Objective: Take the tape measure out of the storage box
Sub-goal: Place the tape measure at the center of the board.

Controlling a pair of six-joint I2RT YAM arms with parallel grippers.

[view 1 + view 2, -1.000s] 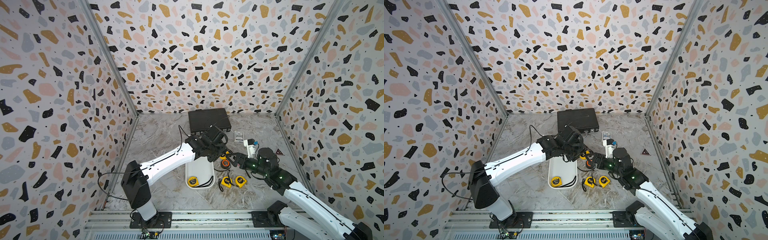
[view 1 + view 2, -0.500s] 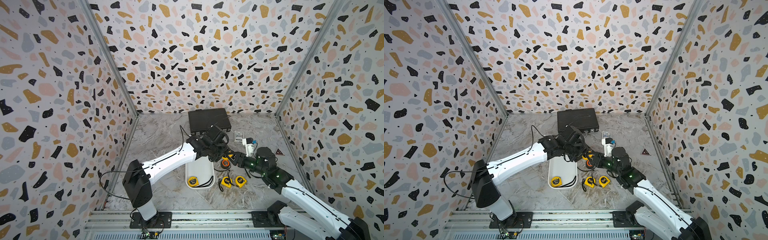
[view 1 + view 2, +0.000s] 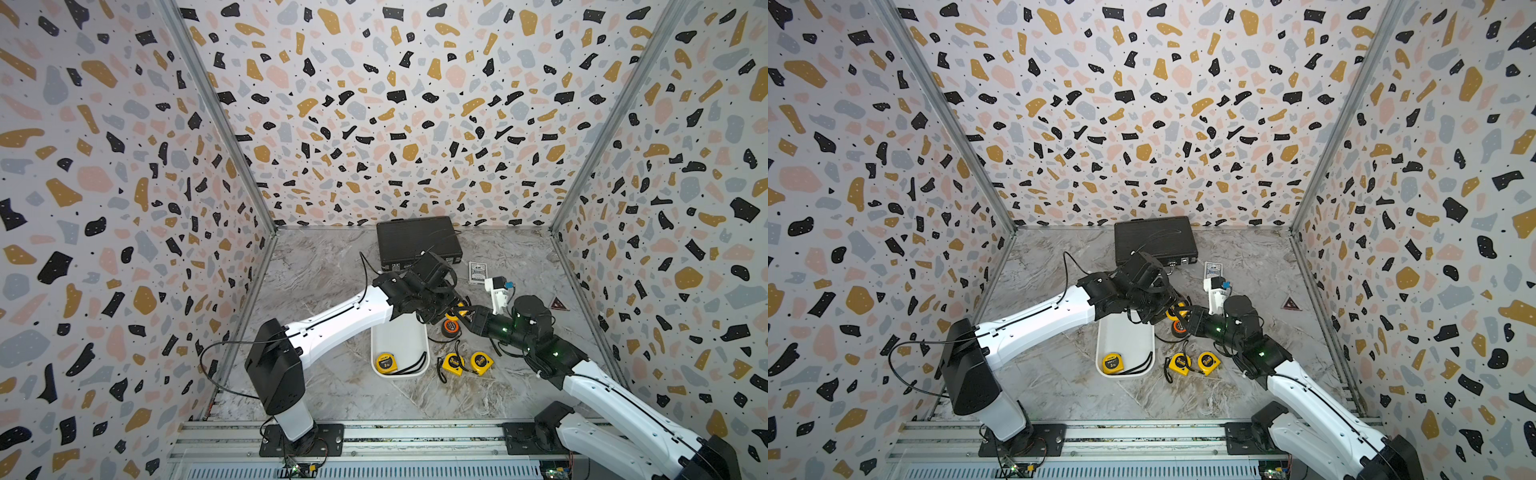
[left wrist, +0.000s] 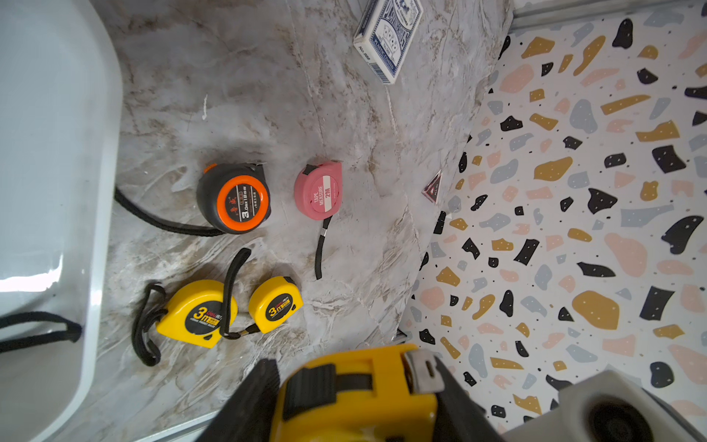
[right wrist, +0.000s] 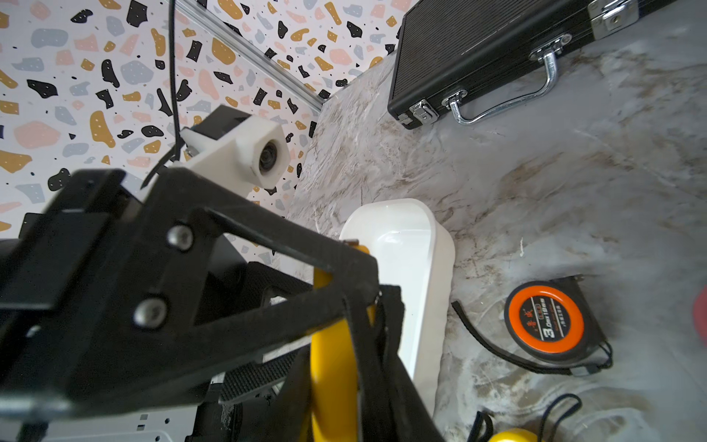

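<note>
Next, the right gripper moves away from the box (image 3: 399, 340) and down to the bare tabletop between the pink tape measure and triangle to release the yellow one.
The storage box (image 3: 399, 340) is a shallow white tub at mid-table, seen in both top views (image 3: 1125, 338). One yellow tape measure (image 3: 386, 362) lies at its near end. A second yellow tape measure (image 4: 359, 398) hangs in the air just past the box's far right corner. My left gripper (image 4: 355, 369) has a finger close against each end of it; whether they still press on it does not show. My right gripper (image 5: 336, 382) is shut on the flat sides of this same tape measure (image 5: 333, 367). In a top view the two grippers meet tip to tip (image 3: 459, 309).
Several tape measures lie on the table right of the box: an orange-and-black one (image 4: 233, 199), a pink one (image 4: 319, 190) and two yellow ones (image 3: 453, 363) (image 3: 482, 360). A black briefcase (image 3: 417, 243) stands at the back. A card deck (image 3: 478, 272) and a small red triangle (image 3: 557, 304) lie nearby.
My right gripper has moved in toward the left gripper and closed on the yellow tape measure held there. The left arm has hardly moved.
</note>
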